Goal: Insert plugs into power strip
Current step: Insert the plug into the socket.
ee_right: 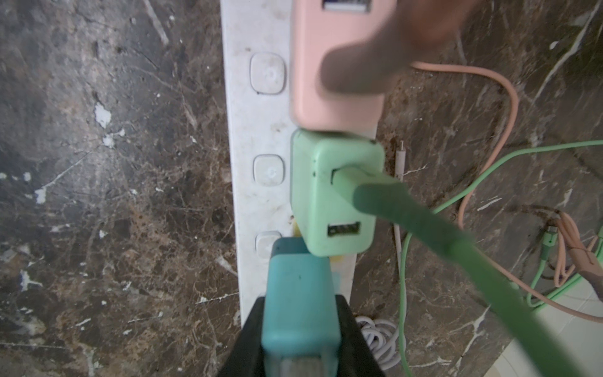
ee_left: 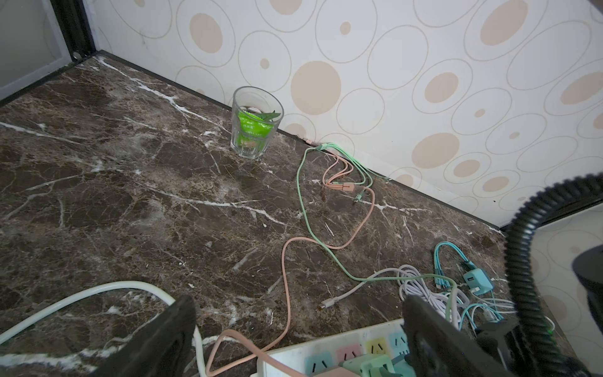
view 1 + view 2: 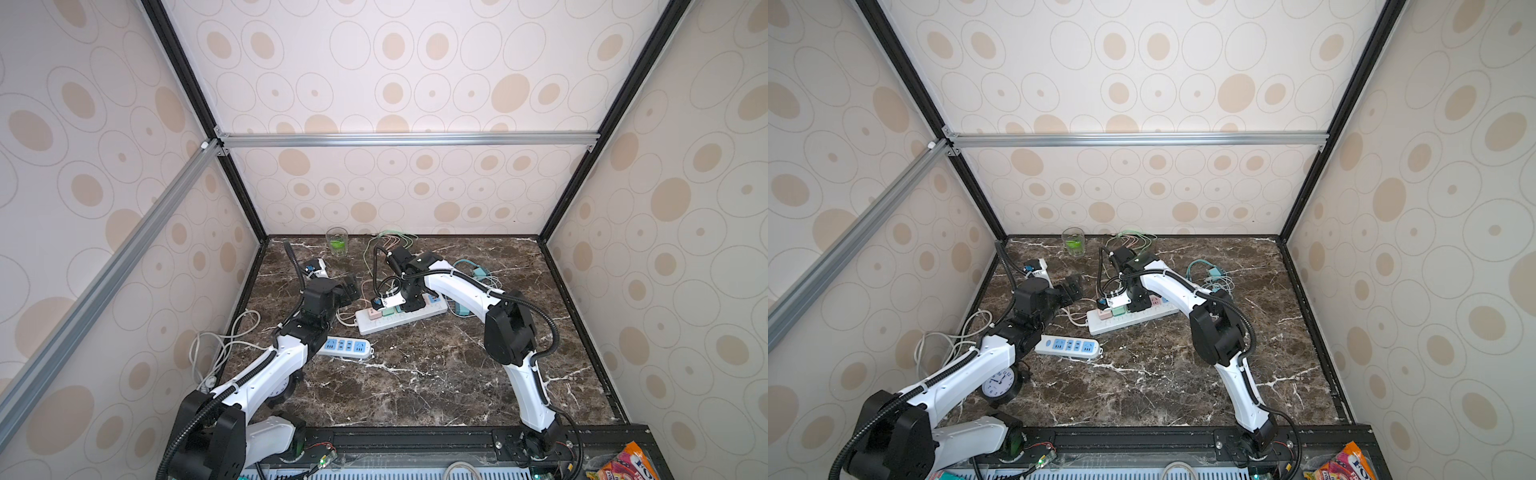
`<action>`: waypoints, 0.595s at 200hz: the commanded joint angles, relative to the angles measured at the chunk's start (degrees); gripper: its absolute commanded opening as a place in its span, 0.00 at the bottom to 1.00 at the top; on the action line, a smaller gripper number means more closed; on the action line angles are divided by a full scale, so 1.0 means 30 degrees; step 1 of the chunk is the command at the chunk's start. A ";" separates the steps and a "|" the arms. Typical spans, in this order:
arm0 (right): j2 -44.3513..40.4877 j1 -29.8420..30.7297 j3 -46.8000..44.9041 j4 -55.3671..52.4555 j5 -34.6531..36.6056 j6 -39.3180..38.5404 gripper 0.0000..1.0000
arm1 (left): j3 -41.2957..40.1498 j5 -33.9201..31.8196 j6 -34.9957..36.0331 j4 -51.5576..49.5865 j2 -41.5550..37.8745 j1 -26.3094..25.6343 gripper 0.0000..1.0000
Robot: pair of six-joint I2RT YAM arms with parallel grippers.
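Note:
The teal plug goes down into the free socket beside the mint green plug next, as that socket lies below my right gripper, which then releases the plug.
The white power strip (image 3: 432, 311) (image 3: 1142, 322) (image 1: 261, 130) lies mid-table. A pink plug (image 1: 336, 65) (image 3: 372, 314) and a mint green plug (image 1: 336, 196) (image 3: 388, 311) sit in it side by side. My right gripper (image 1: 298, 326) (image 3: 411, 305) is shut on a teal plug (image 1: 298, 293), held over the strip right beside the green one; its prongs are hidden. Another teal plug (image 2: 476, 282) (image 3: 480, 272) lies loose among cables behind the strip. My left gripper (image 2: 298, 303) (image 3: 349, 289) hangs open just left of the strip, holding nothing.
A second strip with blue sockets (image 3: 347, 347) (image 3: 1069, 345) lies near the left arm. A glass (image 2: 256, 122) (image 3: 336, 240) stands at the back wall. Pink and green cables (image 2: 303, 209) trail across the marble. A clock (image 3: 998, 382) sits under the left arm.

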 commanded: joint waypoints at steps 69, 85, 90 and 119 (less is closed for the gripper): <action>0.0620 0.0418 -0.0451 -0.0446 0.0440 -0.1320 0.00 | -0.0123 -0.0102 -0.0082 0.0214 -0.0259 0.0209 0.98; 0.1375 0.0460 0.0395 -0.2362 0.0322 -0.0989 0.00 | -0.0124 -0.0088 -0.0068 0.0184 -0.0257 0.0205 0.99; 0.1599 0.0443 0.0702 -0.2951 0.0326 -0.0802 0.00 | -0.0112 -0.0088 -0.0041 0.0199 -0.0282 0.0220 0.98; 0.2291 0.0536 0.1730 -0.5725 0.0510 0.0683 0.00 | -0.0080 -0.0113 0.0093 0.0025 -0.0344 0.0235 0.98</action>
